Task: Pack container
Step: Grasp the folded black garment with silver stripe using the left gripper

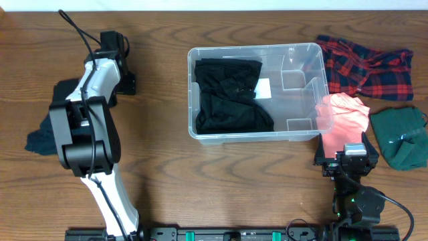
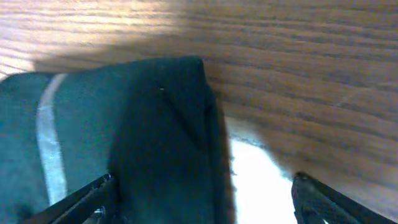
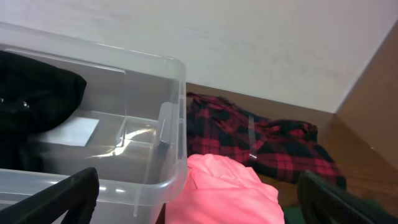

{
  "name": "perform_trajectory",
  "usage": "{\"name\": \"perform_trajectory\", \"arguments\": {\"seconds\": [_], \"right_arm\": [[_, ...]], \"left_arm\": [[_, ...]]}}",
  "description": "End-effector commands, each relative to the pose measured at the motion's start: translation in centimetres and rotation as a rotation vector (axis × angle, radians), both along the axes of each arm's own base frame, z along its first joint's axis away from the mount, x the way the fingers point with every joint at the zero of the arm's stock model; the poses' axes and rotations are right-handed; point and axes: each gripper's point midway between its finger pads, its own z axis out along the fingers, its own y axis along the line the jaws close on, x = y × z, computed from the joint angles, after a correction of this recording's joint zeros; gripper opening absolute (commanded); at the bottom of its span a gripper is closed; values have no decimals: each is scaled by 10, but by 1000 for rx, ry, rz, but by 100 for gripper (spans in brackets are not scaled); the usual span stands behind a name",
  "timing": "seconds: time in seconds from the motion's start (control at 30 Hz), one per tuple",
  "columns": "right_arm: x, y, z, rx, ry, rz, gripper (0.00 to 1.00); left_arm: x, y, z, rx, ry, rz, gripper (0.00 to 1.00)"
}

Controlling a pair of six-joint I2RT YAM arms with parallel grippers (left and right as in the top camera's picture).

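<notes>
The dark teal cloth's end (image 2: 152, 140) is off-centre between the fingers of my left gripper, so I will next move that gripper to the left in the wrist view and close on it.
The clear plastic container (image 1: 307, 50) sits in the middle of the table and holds a black garment (image 1: 231, 94) in its left half, beside its white label (image 1: 263, 88). In the right wrist view the container (image 3: 168, 74) is at left. My right gripper (image 3: 199, 208) is open, raised by the container's right front corner, with a pink garment (image 3: 224, 193) in view between its fingers. That garment also shows in the overhead view (image 1: 344, 114), just beyond the right gripper (image 1: 347, 152). My left gripper (image 2: 202, 205) is open over a dark teal cloth (image 2: 124, 137) with a grey stripe.
A red plaid garment (image 1: 364, 63) lies right of the container and a green garment (image 1: 401, 137) at the far right. Dark cloth (image 1: 40, 140) lies under the folded left arm (image 1: 87, 127) at the left, which hides its gripper from above.
</notes>
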Motion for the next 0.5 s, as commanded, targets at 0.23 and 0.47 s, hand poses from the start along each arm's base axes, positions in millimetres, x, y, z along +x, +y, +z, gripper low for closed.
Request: {"name": "perform_trajectory", "arguments": {"seconds": [0.23, 0.47], "right_arm": [[0, 3, 0, -10, 1, 11, 99], [0, 3, 0, -10, 1, 11, 99]], "left_arm": [[-10, 20, -13, -10, 14, 82, 88], [-11, 24, -13, -16, 1, 113, 88]]}}
